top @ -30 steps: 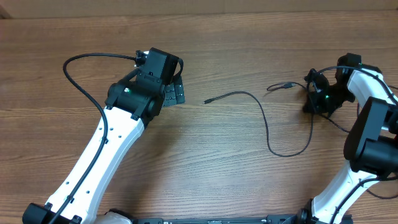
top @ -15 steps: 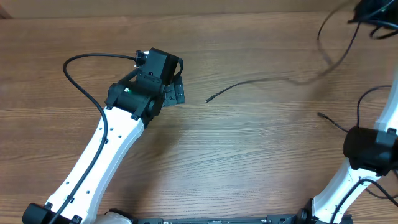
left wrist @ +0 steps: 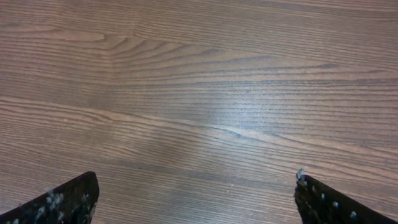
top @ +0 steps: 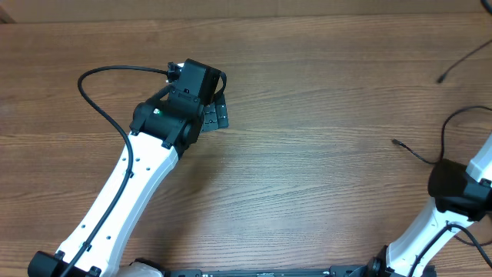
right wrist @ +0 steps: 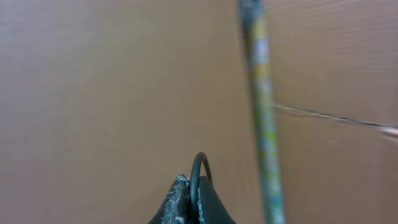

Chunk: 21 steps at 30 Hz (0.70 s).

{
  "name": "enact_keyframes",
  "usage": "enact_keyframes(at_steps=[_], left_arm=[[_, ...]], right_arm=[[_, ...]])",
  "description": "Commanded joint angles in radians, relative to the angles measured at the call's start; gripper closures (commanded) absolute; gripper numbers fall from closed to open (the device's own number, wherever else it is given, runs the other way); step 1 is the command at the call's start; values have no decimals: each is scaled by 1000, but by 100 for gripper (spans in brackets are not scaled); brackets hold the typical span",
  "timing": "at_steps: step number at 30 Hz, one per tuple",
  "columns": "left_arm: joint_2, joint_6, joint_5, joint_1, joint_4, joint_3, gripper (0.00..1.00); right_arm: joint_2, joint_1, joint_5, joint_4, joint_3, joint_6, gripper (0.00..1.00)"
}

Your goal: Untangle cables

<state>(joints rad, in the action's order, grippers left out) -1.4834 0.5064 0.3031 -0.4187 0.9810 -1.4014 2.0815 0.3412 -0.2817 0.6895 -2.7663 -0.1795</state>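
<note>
The robot's right gripper will next tilt down and move over the table by the thin black cable's loose end to release the cable.
In the right wrist view my right gripper (right wrist: 191,186) is shut on a thin black cable (right wrist: 200,163), which loops out just above the fingertips. That gripper is raised and out of the overhead view. In the overhead view the free end of this lifted cable (top: 453,69) hangs at the far right edge. A second thin cable (top: 411,151) with a small plug lies on the table by the right arm. My left gripper (top: 215,115) is open and empty over bare wood, also in its wrist view (left wrist: 196,186), far from both cables.
The left arm's thick black cable (top: 100,77) arcs over the table's left side. The right arm's base link (top: 453,188) stands at the right edge, with a black cable loop (top: 461,114) above it. A tan wall and a pale vertical strip (right wrist: 261,112) fill the right wrist view.
My right gripper has lifted the cable off the table and swung up and right out of the overhead view. The cable's free end travelled from mid-table to the far right. The left arm stayed still.
</note>
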Motion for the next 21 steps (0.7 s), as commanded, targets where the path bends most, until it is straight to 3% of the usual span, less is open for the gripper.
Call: enact_keyframes(at_steps=[1,10,12,15,21], left_arm=[[11,10,3,0,2,-9,0],[11,10,3,0,2,-9,0],[11,10,3,0,2,-9,0],[11,10,3,0,2,-9,0],[11,10,3,0,2,-9,0]], right_arm=[[6,34,-69,3,73,-34,96],[7,66,-65,-5,487,-61,96],[7,78,-65,-15,612,-134,96],[7,104,-43,-30,732,-218,96],[9,128,41,-83,885,-217,96]])
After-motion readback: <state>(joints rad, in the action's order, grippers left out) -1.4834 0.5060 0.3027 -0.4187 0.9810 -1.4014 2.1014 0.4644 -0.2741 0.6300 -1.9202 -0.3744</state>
